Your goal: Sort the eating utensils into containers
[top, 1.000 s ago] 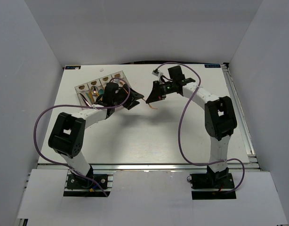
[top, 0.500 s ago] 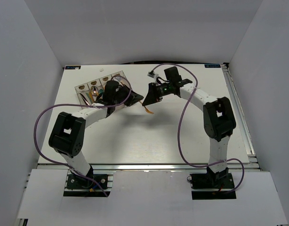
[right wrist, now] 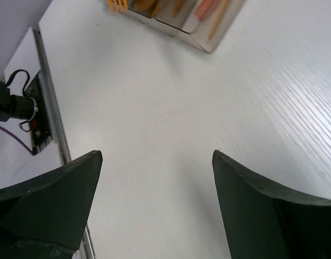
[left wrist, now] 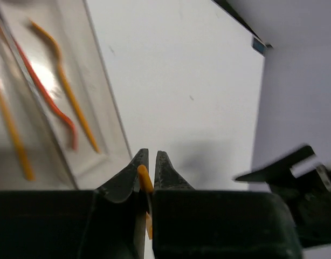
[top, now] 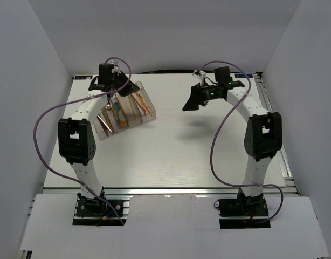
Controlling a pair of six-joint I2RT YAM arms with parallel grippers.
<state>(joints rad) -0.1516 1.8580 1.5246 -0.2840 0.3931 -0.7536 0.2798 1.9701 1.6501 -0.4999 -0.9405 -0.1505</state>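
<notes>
The utensil goes over the end bin [top: 143,103] next, to my left gripper's left in the left wrist view. The gripper releases its handle where another orange utensil lies.
The containers [top: 137,116], clear narrow bins joined in a row, lie at the back left with orange, red and teal utensils inside. My left gripper [top: 112,85] hovers over their far end. In the left wrist view it [left wrist: 152,154] is shut on the handle of an orange utensil [left wrist: 144,181], with the bins [left wrist: 103,124] just left of the fingers holding an orange utensil [left wrist: 68,91] and a red one [left wrist: 47,97]. My right gripper [top: 191,102] hangs at the back right, jaws wide open [right wrist: 154,162] over bare table, nothing between them. The containers [right wrist: 200,40] show at that view's top edge.
White walls close in the white table [top: 176,145] on three sides. A metal rail [top: 273,118] runs along the right edge. Purple cables loop from both arms. The right arm's fingers [left wrist: 273,172] show blurred at the right of the left wrist view.
The two grippers stood close together at mid-table. The left one has shut on the orange utensil and swung to the back left over the bins. The right one opened and drew back right.
</notes>
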